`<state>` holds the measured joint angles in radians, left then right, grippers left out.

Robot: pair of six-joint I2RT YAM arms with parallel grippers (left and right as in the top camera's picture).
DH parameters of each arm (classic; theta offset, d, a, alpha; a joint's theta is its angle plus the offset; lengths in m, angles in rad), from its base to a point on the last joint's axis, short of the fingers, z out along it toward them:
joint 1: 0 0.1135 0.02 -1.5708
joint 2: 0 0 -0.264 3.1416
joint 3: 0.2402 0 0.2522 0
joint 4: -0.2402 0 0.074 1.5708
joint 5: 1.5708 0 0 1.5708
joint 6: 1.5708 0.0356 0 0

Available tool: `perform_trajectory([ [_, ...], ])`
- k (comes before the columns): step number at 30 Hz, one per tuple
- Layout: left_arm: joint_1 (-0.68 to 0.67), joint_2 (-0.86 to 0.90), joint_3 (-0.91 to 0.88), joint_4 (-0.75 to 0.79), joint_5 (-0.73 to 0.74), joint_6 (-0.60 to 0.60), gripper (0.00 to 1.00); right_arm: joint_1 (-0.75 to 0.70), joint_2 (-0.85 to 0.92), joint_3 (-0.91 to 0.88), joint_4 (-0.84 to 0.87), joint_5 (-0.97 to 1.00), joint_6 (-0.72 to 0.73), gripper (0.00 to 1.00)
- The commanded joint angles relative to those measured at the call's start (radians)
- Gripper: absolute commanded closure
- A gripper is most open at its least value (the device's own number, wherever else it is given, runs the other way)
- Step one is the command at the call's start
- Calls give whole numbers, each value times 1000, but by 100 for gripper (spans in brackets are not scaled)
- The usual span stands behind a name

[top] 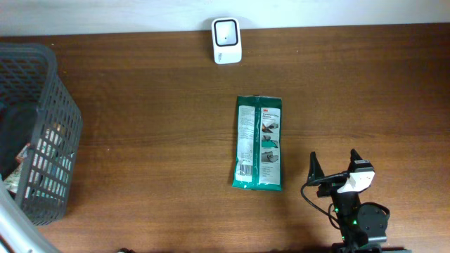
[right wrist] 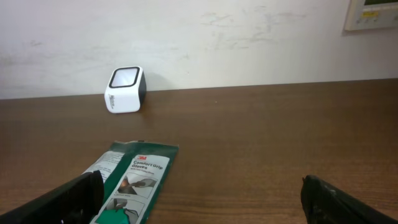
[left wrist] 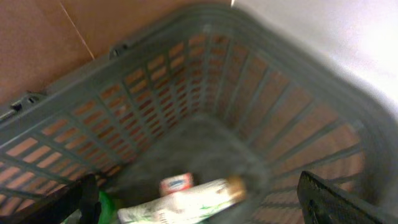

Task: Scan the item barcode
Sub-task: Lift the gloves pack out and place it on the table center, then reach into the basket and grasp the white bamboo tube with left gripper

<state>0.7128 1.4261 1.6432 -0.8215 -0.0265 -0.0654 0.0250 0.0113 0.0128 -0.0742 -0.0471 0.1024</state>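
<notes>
The white tube (left wrist: 140,214) lies at an angle on the bottom of the grey basket (left wrist: 186,74). My left gripper needs to tilt and go down into the basket next, turning onto the tube's middle.
The item, a green glove packet (top: 259,143), lies flat in the middle of the table, its white label side up. It also shows at the lower left of the right wrist view (right wrist: 127,183). The white barcode scanner (top: 226,41) stands at the table's far edge by the wall (right wrist: 125,89). My right gripper (top: 335,163) is open and empty, just right of the packet's near end (right wrist: 205,202). My left gripper (left wrist: 205,202) is open above the grey basket (left wrist: 186,74), holding nothing. A blurred white tube (left wrist: 186,200) lies on the basket floor beneath it.
The grey slatted basket (top: 53,105) stands at the table's left edge with several items inside. Bare brown wood (top: 155,140) lies between the basket and the glove packet. A pale wall (right wrist: 249,37) runs behind the scanner.
</notes>
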Motion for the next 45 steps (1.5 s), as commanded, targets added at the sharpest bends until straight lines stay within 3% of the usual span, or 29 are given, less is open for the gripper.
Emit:
perform_trajectory([
  [1,47,119,-25,-65,5,338,2,-6,-5,-7,-1,-2,3,2],
  [3,90,205,-25,-123,40,374,2,-6,-5,-7,-1,-2,3,2],
  [4,102,249,-25,-161,113,460,1,-6,-5,-7,-1,-2,3,2],
  [8,117,329,-25,-199,116,545,5,-6,-5,-7,-1,-2,3,2],
  [12,117,393,-25,-212,117,711,10,-6,-5,-7,-1,-2,3,2],
  [17,98,490,-25,-190,117,710,16,-6,-5,-7,-1,-2,3,2],
  [25,48,627,-25,-182,117,714,35,-6,-5,-7,-1,-2,3,1],
  [29,43,681,-25,-182,116,721,38,-6,-5,-7,-1,-2,3,2],
  [31,43,691,-25,-162,116,721,63,-6,-5,-7,-1,-2,3,2],
  [34,43,691,-25,-138,116,721,78,-6,-5,-7,-1,-2,3,2],
  [35,40,691,-24,-133,116,721,92,-6,-5,-7,-1,-2,3,2],
  [38,40,690,9,-164,116,705,100,-6,-5,-7,-1,-2,3,2],
  [41,35,690,181,-277,116,624,100,-6,-5,-7,-1,-2,3,2],
  [45,-1,690,539,-460,117,518,100,-6,-5,-7,-1,-2,3,2],
])
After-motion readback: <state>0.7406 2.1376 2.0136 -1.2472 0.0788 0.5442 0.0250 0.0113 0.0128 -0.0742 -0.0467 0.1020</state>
